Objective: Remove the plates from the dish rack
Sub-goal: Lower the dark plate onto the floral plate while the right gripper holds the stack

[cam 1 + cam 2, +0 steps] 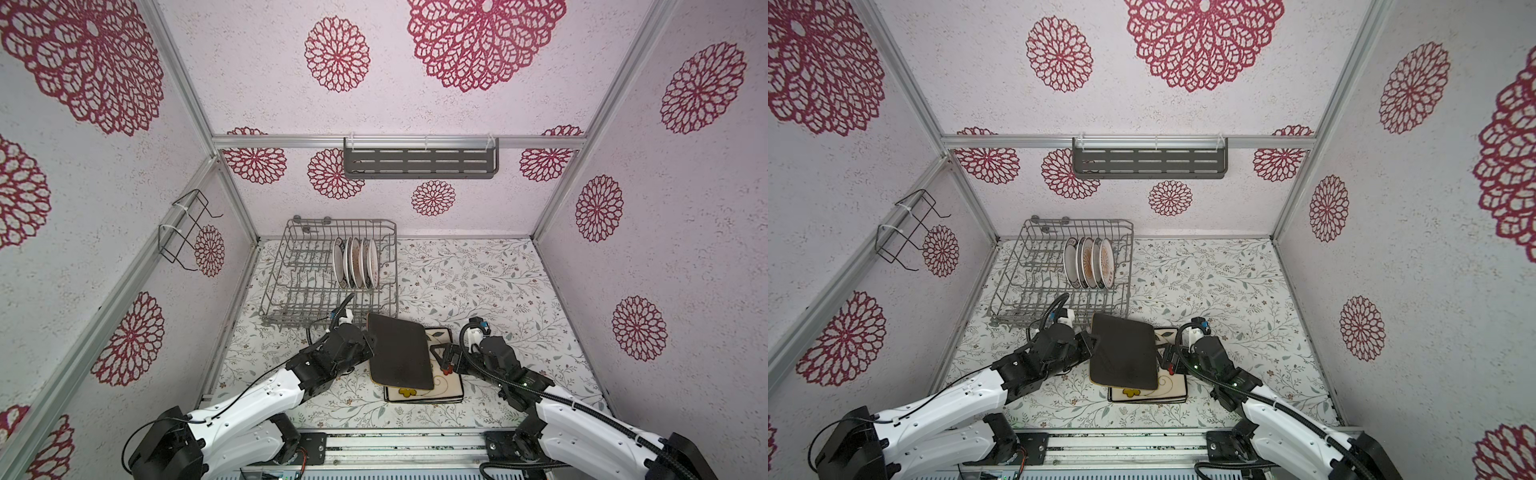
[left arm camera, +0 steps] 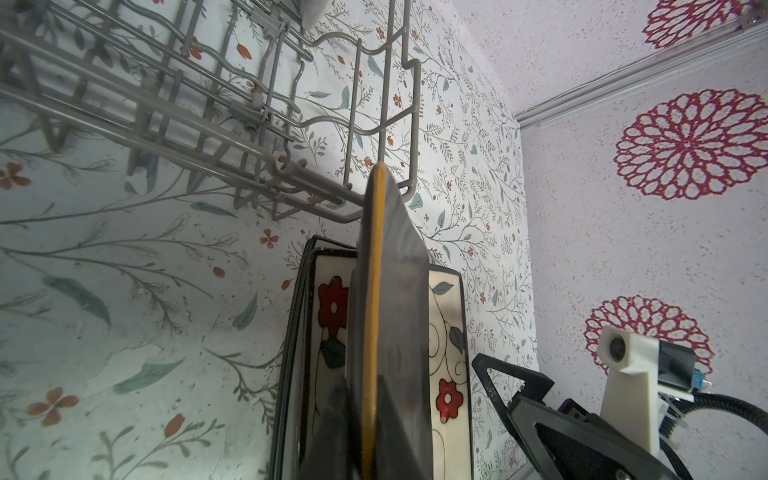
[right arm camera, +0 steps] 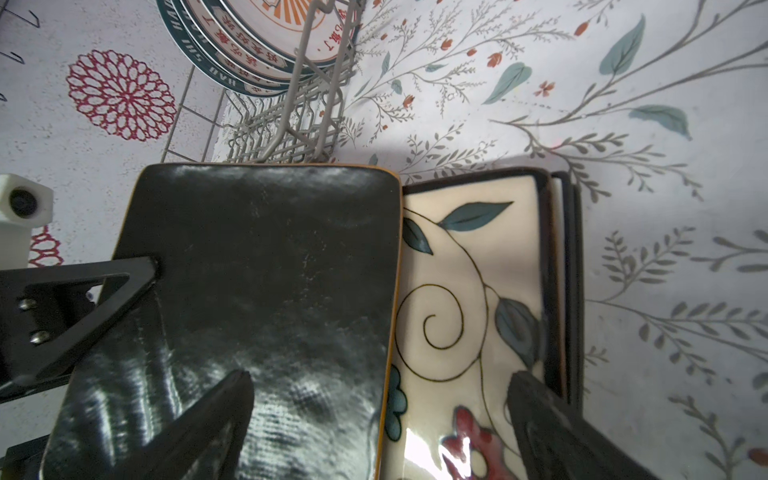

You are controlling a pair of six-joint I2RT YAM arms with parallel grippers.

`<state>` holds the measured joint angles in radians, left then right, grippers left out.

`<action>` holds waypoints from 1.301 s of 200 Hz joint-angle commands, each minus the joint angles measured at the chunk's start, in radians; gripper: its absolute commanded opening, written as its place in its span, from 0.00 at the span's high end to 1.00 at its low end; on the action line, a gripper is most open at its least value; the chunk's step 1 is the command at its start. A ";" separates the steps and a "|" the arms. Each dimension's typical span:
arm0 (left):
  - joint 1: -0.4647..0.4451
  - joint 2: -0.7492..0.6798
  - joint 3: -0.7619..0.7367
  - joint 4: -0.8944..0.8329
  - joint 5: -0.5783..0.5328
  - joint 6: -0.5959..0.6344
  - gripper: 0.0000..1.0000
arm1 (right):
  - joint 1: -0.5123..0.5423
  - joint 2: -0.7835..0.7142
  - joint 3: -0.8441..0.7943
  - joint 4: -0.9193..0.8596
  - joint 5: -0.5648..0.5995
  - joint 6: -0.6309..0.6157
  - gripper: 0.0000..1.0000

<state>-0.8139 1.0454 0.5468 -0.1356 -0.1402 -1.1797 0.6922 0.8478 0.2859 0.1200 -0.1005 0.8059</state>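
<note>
Next, my left gripper lowers the dark brown plate down and slightly back toward my base onto the cream floral plate (image 1: pixel 446 384) (image 2: pixel 446 336) to release its edge, because it hangs tilted above the stack.
The dark brown plate (image 1: pixel 399 353) (image 1: pixel 1123 353) hangs tilted over a stack of rectangular plates on the table. My left gripper (image 1: pixel 370 340) (image 2: pixel 370 415) is shut on its left edge. The cream floral plate (image 1: pixel 446 384) (image 3: pixel 457 291) tops that stack, with black-rimmed plates (image 3: pixel 567 291) under it. My right gripper (image 1: pixel 440 353) (image 3: pixel 380 376) is open at the brown plate's right edge, one finger over the brown plate (image 3: pixel 257 291) and one over the floral plate. Behind stands the grey dish rack (image 1: pixel 307 282) (image 1: pixel 1034 282), with several small round plates (image 1: pixel 355 264) (image 3: pixel 249 37) upright in its far right rows.
A grey slotted shelf (image 1: pixel 419 162) hangs on the back wall and a small black wire holder (image 1: pixel 185 228) on the left wall. Patterned walls close in three sides. A metal rail (image 1: pixel 399 444) runs along the table's front edge between the arm bases.
</note>
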 commanded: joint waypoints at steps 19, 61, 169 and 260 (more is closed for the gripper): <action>-0.017 -0.037 -0.009 -0.012 0.028 -0.024 1.00 | -0.014 -0.004 0.002 0.001 0.022 -0.002 0.01; -0.018 -0.043 -0.024 -0.013 0.024 -0.031 1.00 | -0.018 0.027 0.026 -0.002 0.017 -0.012 0.01; -0.021 -0.007 -0.079 -0.003 0.027 -0.066 0.91 | -0.027 0.076 0.061 -0.021 0.005 -0.035 0.01; -0.027 0.010 -0.092 -0.003 0.030 -0.063 0.80 | -0.030 0.043 0.056 -0.062 0.025 -0.037 0.01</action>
<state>-0.8310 1.0424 0.4507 -0.1349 -0.0921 -1.2312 0.6678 0.9054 0.3161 0.0895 -0.1001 0.7940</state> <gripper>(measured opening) 0.190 0.989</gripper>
